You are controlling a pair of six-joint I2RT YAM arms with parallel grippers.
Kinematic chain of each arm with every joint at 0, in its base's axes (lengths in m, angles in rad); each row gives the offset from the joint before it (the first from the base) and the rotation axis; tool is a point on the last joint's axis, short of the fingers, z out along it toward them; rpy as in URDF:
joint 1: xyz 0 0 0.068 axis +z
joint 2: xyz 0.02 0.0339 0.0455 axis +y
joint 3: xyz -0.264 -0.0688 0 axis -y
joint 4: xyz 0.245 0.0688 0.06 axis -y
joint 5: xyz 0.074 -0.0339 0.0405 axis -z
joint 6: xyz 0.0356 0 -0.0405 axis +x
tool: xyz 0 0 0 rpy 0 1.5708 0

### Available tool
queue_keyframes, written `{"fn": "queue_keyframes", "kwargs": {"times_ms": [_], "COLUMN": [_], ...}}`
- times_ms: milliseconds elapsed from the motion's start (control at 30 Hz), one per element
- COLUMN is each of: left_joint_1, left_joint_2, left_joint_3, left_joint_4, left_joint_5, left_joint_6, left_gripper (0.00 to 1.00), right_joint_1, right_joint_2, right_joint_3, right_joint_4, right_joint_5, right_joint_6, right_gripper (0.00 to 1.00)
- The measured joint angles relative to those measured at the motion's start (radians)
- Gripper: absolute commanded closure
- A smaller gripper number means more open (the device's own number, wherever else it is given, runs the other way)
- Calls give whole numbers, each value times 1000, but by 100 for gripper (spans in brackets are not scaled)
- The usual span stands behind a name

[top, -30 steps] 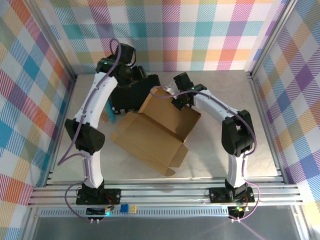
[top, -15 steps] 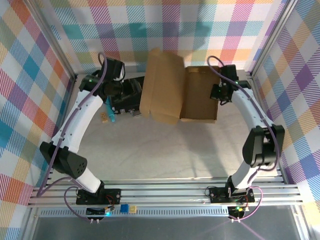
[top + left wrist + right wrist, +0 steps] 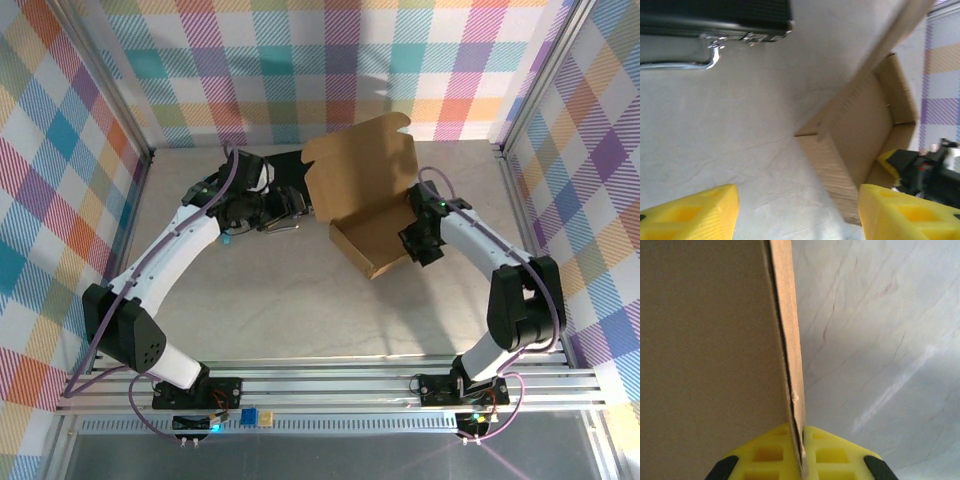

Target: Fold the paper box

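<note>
My right gripper shifts slightly toward my left gripper and down with the side of the tray next, and only then should open to release, since the side it holds is still raised off the tabletop.
The paper box [image 3: 375, 240] is a brown cardboard tray with its right side held slightly off the table right of centre, with its lid [image 3: 362, 172] standing up at the back. My right gripper [image 3: 420, 240] is shut on the tray's right side wall. In the right wrist view the wall's edge [image 3: 790, 340] runs straight down between the shut yellow fingertips [image 3: 830, 452]. My left gripper [image 3: 288, 212] hangs open just left of the box, holding nothing. Its wrist view has the box's near corner [image 3: 840, 165] ahead between the spread fingers [image 3: 695, 212], with the left gripper [image 3: 797, 220] apart from it.
A black hard case [image 3: 288, 162] with metal latches [image 3: 715, 50] lies at the back, behind my left arm. A small teal object [image 3: 228, 238] sits beside that arm. The patterned walls and metal frame close in the table on three sides.
The box, lying open flat a second ago, was lifted to the back and is now held right of centre with its lid up. My left gripper swung toward it.
</note>
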State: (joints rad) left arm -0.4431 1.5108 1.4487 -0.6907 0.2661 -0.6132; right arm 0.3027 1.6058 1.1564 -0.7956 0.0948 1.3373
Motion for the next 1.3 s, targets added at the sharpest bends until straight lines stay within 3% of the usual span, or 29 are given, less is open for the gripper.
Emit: {"fn": "queue_keyframes", "kwargs": {"times_ms": [367,667,767,867,1000,1033,1133,1200,1267,1300], "left_joint_1": [-2,-2,-2,-2,-2,-2,-2,-2,-2,-2], "left_joint_2": [175,371,420,455,476,478,478,478,479,479], "left_joint_3": [74,249,300,322,323,323,334,346,355,356], "left_joint_4": [32,46,58,69,70,71,77,70,59,56], "left_joint_5": [-28,-12,12,20,22,21,13,0,-14,-22], "left_joint_6": [187,237,237,239,251,255,280,307,346,369], "left_gripper": [35,36,47,71,97,100,100,100,100,100], "right_joint_1": [35,35,35,35,35,35,35,35,32,29], "right_joint_2": [62,62,62,62,62,62,62,61,52,40], "right_joint_3": [19,19,19,19,19,19,20,30,55,73], "right_joint_4": [-22,-20,-16,-11,-1,5,21,17,2,-5], "right_joint_5": [17,16,16,11,-2,-7,-33,-40,-30,-22], "right_joint_6": [129,144,144,145,144,143,134,103,40,-12], "right_gripper": [100,100,100,100,100,94,56,37,21,19]}}
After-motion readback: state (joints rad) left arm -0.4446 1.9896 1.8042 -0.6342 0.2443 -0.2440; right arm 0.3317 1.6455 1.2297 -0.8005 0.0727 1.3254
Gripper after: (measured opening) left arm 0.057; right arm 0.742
